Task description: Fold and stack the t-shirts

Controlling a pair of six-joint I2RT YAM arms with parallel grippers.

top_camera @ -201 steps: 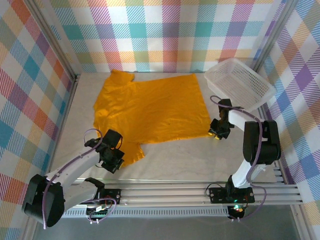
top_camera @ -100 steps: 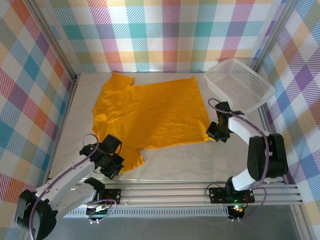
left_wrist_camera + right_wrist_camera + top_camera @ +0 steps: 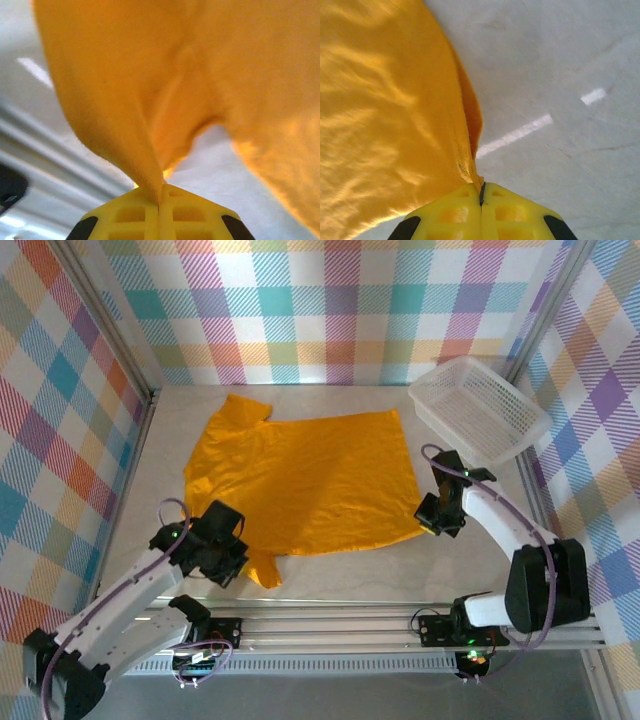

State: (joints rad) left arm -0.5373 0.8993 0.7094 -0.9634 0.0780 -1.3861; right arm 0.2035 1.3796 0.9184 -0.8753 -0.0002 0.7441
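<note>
I should next move the near sleeve outward with my left gripper and let go of it on the cloth between the sleeves, because that part of the cloth is outward of the gripper.
One orange-yellow t-shirt (image 3: 305, 480) lies spread across the middle of the table, its hem on the right and its sleeves on the left. My left gripper (image 3: 232, 562) is shut on the near sleeve, which hangs from it as a small flap. In the left wrist view the cloth (image 3: 150, 90) runs up from between the yellow fingers (image 3: 130, 215). My right gripper (image 3: 432, 518) is shut on the shirt's near right hem corner. In the right wrist view the fabric (image 3: 385, 100) is pinched at the fingertips (image 3: 445, 216) above the grey tabletop.
A white mesh basket (image 3: 478, 408) sits tilted at the back right corner, just behind the right arm. Plaid walls enclose the table on three sides. An aluminium rail (image 3: 340, 625) runs along the near edge.
Both grippers have dragged the shirt toward the near edge and slightly right. The near sleeve flap has shrunk and lifted. The right arm has swung outward.
</note>
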